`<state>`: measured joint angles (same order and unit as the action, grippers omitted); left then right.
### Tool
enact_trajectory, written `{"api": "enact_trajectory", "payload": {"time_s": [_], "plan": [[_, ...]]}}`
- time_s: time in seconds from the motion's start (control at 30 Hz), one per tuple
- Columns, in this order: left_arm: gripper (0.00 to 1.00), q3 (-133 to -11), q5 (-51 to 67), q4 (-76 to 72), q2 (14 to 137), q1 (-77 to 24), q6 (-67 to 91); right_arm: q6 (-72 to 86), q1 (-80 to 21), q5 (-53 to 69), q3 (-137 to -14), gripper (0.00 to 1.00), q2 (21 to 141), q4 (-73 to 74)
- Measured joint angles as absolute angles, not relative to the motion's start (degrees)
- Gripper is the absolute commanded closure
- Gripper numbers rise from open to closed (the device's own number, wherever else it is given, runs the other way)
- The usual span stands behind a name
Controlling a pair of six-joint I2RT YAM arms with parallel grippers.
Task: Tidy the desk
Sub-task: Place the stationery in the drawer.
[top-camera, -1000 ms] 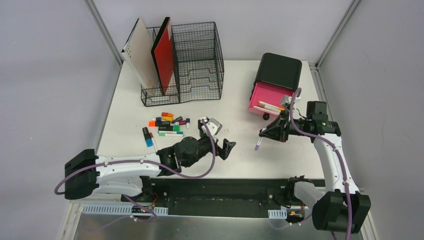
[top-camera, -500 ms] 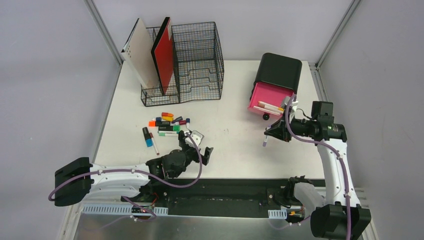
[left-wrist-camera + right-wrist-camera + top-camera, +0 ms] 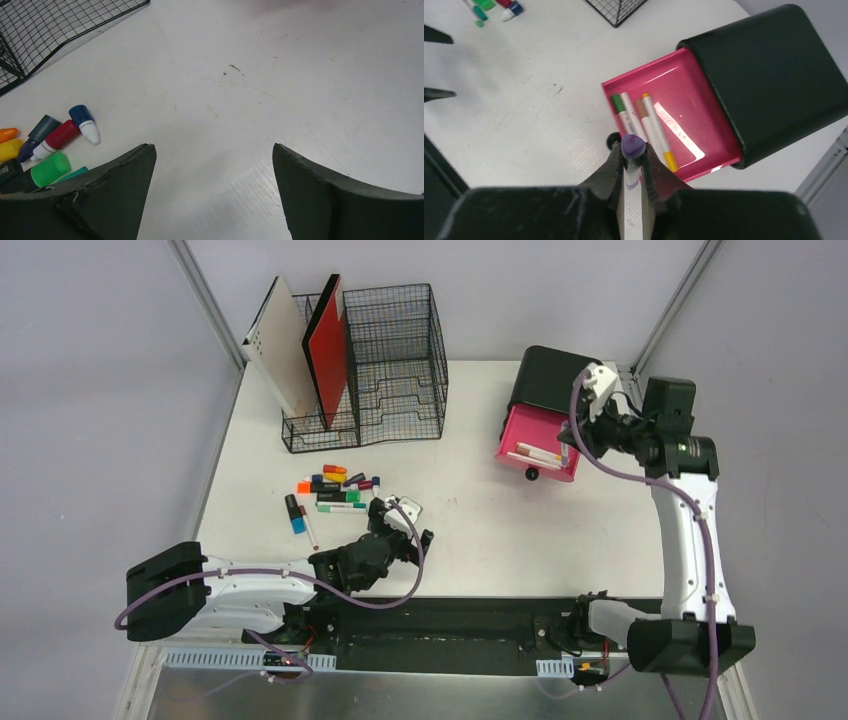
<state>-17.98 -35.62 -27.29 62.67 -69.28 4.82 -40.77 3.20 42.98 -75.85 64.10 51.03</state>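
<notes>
I will lower the purple-capped marker with my right gripper and move it away from my base, over the pink drawer's empty bottom [image 3: 541,428] [image 3: 694,111] toward the black box.
The white desk [image 3: 470,530] carries a loose pile of coloured markers [image 3: 335,490] at its left middle. My left gripper [image 3: 405,520] hovers low just right of that pile, open and empty [image 3: 212,147]; the markers [image 3: 55,140] lie left of its left finger. My right gripper [image 3: 575,435] is shut on a purple-capped marker [image 3: 633,146], held above the front of the open pink drawer [image 3: 684,90]. Several markers [image 3: 651,120] lie in that drawer.
A black box [image 3: 558,380] holds the pink drawer [image 3: 540,430] at the back right. A black wire-mesh organizer [image 3: 395,360] stands at the back left with a red folder [image 3: 328,345] and a pale board [image 3: 285,340] in it.
My right arm has carried the purple marker up and back from above the desk to over the pink drawer. My left gripper has drawn back left toward the marker pile.
</notes>
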Motion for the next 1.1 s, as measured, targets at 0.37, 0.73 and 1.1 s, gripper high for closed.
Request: {"api": "enact_trajectory", "payload": {"time_s": [0.37, 0.73, 1.1], "plan": [[0.13, -17.9, -35.6, -27.0, 61.8, -69.3, 4.8, -38.9, -7.4, 23.5, -87.8, 0.99, 79.4, 51.7], [0.13, -15.9, -35.7, -28.3, 59.4, -69.3, 4.8, -37.8, -9.6, 10.9, -90.5, 0.84, 89.0, 52.6], [0.14, -15.9, -35.7, -28.5, 59.1, -69.3, 4.8, -33.8, -9.7, 8.4, -92.3, 0.53, 92.2, 52.6]]}}
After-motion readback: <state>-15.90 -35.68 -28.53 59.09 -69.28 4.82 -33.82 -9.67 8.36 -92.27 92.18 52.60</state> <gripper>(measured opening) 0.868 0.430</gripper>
